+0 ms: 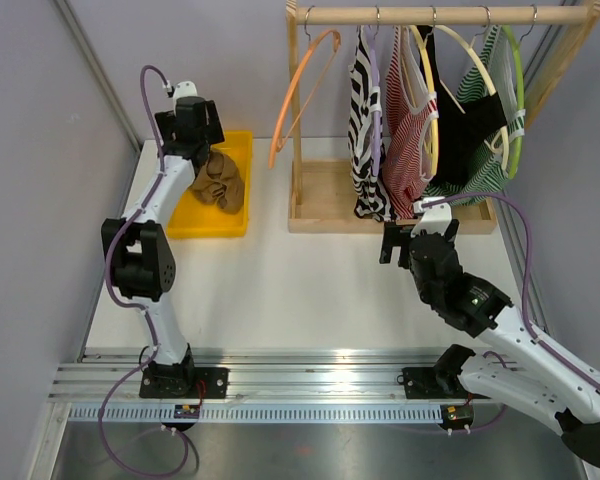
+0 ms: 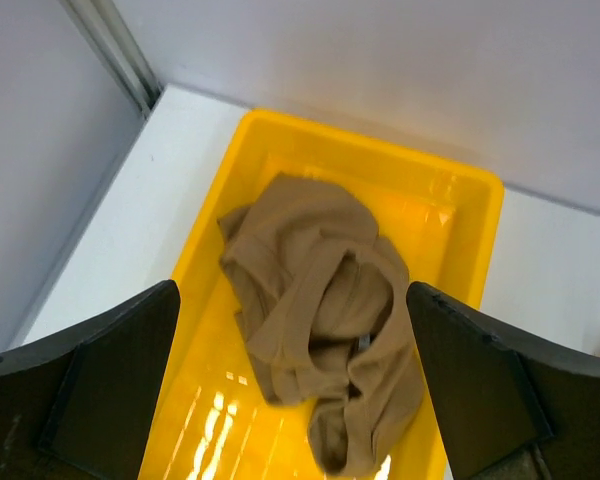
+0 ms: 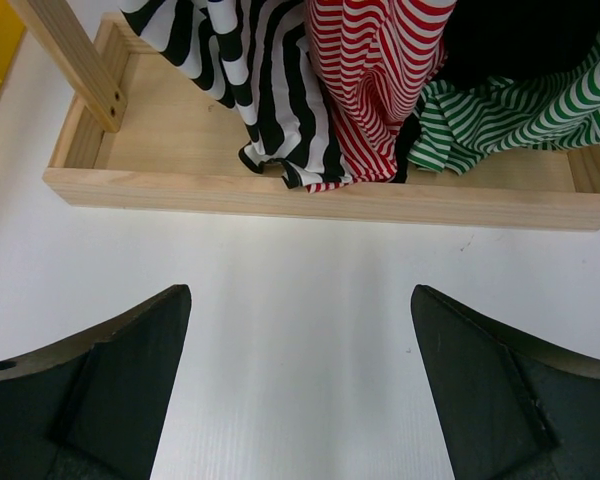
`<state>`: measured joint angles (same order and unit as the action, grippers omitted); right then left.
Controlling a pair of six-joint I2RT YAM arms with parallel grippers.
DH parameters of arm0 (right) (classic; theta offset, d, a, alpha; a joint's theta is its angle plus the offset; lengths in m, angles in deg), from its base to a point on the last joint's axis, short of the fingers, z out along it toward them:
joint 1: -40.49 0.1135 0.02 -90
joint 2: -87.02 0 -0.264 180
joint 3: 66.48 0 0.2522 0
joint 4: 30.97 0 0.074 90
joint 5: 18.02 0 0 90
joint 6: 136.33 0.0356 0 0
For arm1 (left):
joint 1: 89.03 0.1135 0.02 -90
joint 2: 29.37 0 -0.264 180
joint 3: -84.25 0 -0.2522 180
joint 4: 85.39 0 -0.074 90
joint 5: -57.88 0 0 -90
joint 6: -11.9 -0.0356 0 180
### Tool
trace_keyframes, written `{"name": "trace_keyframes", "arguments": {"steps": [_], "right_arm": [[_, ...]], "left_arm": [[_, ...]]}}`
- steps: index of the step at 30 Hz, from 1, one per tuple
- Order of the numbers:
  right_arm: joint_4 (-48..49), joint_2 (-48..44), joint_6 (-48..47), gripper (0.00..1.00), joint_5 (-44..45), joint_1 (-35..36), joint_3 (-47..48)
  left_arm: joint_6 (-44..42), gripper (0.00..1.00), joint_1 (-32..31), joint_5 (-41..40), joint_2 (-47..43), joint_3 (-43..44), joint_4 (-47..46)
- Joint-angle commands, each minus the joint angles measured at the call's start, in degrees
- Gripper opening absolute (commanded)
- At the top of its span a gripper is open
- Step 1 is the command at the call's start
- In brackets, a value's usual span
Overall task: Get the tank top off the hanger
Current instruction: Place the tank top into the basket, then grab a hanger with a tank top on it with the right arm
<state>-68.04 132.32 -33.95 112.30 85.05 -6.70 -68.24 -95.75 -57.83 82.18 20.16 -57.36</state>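
Observation:
Next, my right gripper rises outward and closes on that hanger's neck below the hook (image 1: 372, 40), since the black-and-white striped top hangs on the purple hanger.
A crumpled tan tank top (image 1: 220, 180) lies loose in the yellow bin (image 1: 185, 222) at the back left. My left gripper (image 1: 200, 140) hovers above it, open and empty; in the left wrist view the tan top (image 2: 320, 290) lies in the bin (image 2: 450, 200) below the spread fingers (image 2: 130, 340). An empty orange hanger (image 1: 300, 90) hangs at the left end of the wooden rail (image 1: 440, 15). My right gripper (image 1: 418, 228) is open and empty, raised above the table in front of the rack base (image 3: 330, 197).
On the rail hang a black-and-white striped top (image 1: 365, 120), a red striped top (image 1: 408, 140), a black top (image 1: 470, 130) and a green striped top (image 1: 480, 180) on coloured hangers. Their hems reach the wooden base tray (image 1: 320, 205). Grey walls stand on both sides.

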Motion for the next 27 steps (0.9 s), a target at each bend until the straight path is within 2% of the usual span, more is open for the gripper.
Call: {"name": "trace_keyframes", "arguments": {"steps": [1,6,9,13,17,23,27], "right_arm": [[3.97,-1.61,-1.04,0.99,-3.39,-0.52,-0.58],[6.96,-4.08,-3.68,0.99,-6.92,-0.52,-0.85],[6.88,-4.69,-4.91,0.99,-6.65,-0.52,0.81],[6.61,-4.52,-6.05,1.0,-7.27,-0.52,5.38],[5.82,-1.54,-8.85,0.98,-7.01,-0.44,14.94],[3.62,8.39,-11.23,0.94,-7.0,-0.43,30.32],[4.15,14.81,-14.22,0.96,-7.18,-0.43,38.25]], "left_arm": [[6.55,0.99,-0.22,3.29,-10.44,-9.83,-6.16],[11.75,0.99,-4.78,4.27,-19.6,-30.2,-13.98],[12.11,0.99,-9.26,2.79,-24.17,-38.04,-17.15],[11.05,0.99,-15.15,-0.21,-28.92,-43.6,-17.69],[11.05,0.99,-19.11,0.4,-34.19,-48.79,-17.86],[11.23,0.99,-21.66,1.63,-42.19,-55.73,-16.81],[10.87,0.99,-22.19,1.98,-46.94,-58.81,-15.93]]}}
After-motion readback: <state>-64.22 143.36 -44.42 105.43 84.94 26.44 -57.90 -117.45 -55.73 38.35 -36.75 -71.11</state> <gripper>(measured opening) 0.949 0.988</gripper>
